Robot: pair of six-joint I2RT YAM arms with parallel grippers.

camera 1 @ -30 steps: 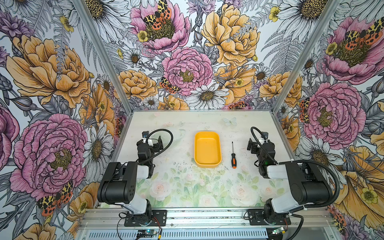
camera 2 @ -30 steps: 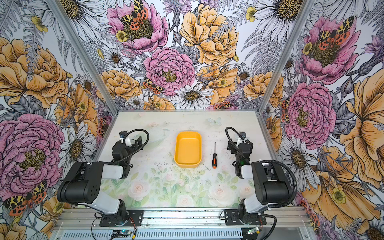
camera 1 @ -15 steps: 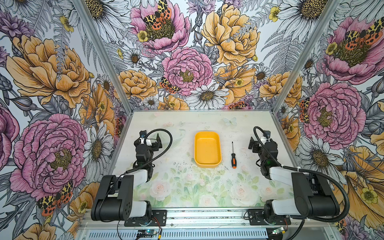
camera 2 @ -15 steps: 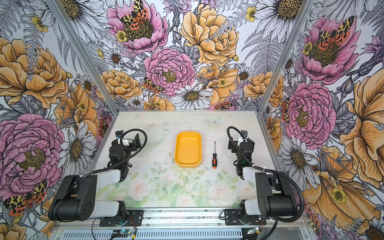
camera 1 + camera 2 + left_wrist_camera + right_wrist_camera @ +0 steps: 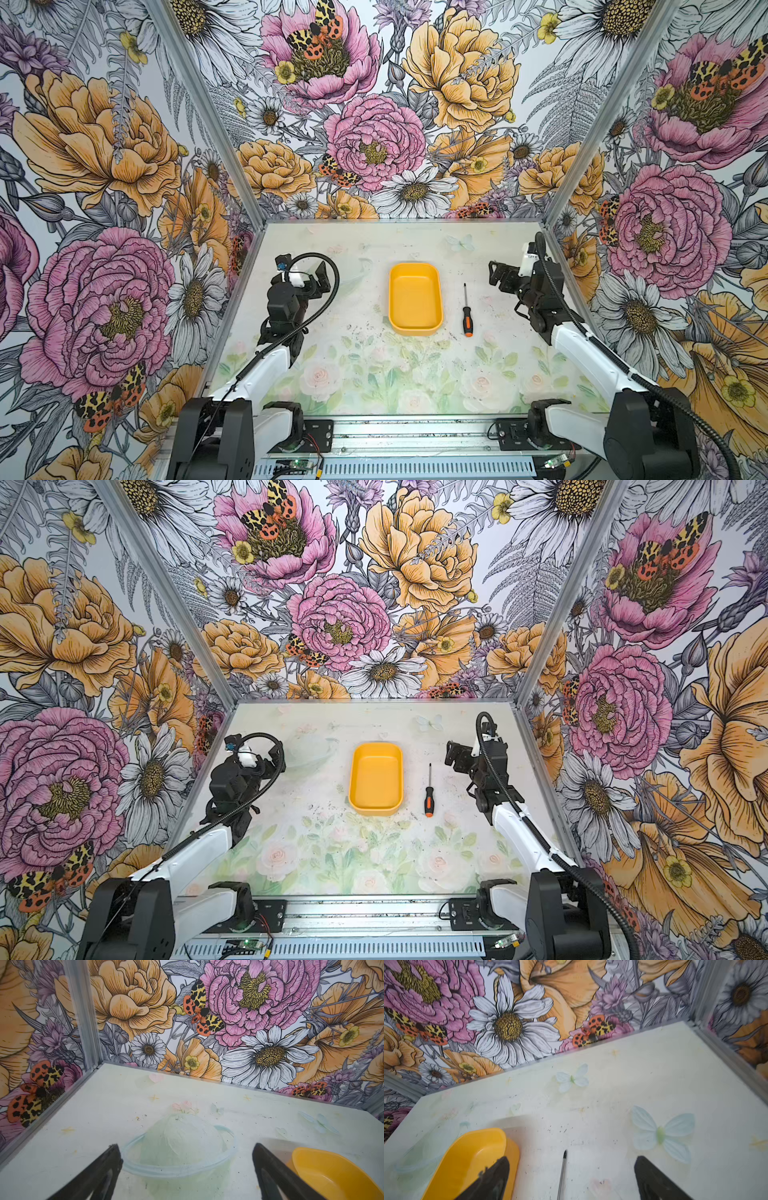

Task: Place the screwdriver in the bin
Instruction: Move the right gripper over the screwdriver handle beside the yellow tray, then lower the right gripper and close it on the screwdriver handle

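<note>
My right gripper will next move its open fingers back and toward the bin and lower them on both sides of the black-and-orange handle (image 5: 468, 322), which is below it that way.
The yellow-orange bin (image 5: 414, 299) (image 5: 376, 779) lies empty at the middle of the table. Just right of it the screwdriver (image 5: 467, 311) (image 5: 429, 791) lies flat, orange-and-black handle toward the front, tip toward the back wall. My right gripper (image 5: 496, 274) (image 5: 453, 754) hovers open to the right of the screwdriver's tip. In the right wrist view the thin shaft (image 5: 562, 1172) shows between the open fingers of my right gripper (image 5: 572, 1159), with the bin (image 5: 471, 1157) beside one finger. My left gripper (image 5: 320, 276) (image 5: 185, 1147) stands open and empty left of the bin (image 5: 332, 1169).
Flower-patterned walls close in the table on the left, right and back. The table top (image 5: 374, 374) carries a pale printed floral pattern and small dark specks. Both arm bases sit on the metal rail (image 5: 415, 428) at the front edge.
Both arms have unfolded from their tucked poses and stretched out over the table. The right gripper has turned left toward the screwdriver. Bin and screwdriver have not moved.
</note>
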